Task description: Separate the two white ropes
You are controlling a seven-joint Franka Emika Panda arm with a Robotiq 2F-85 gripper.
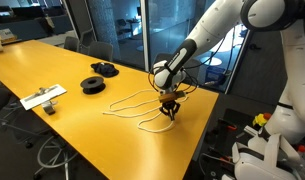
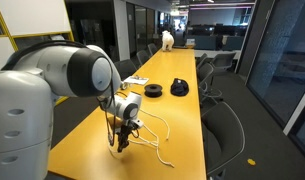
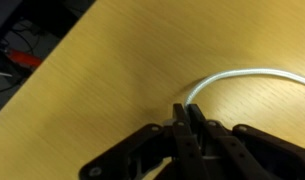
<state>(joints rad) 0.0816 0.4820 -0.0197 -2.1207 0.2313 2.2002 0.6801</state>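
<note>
The gripper will move back toward the near table edge and open there, since the gripper's fingers hold one white rope close to the other loops.
Two thin white ropes lie in loose loops on the yellow table, near its edge. They also show in an exterior view next to the arm. My gripper points down at the right end of the loops and also shows in an exterior view. In the wrist view the jaws are closed on one white rope, which curves away to the right over the table top. Which of the two ropes this is cannot be told.
One black round spool sits on the table beyond the ropes. A flat white-grey board with a cable lies near the table's side. Office chairs stand along the table. The table edge is close to the gripper.
</note>
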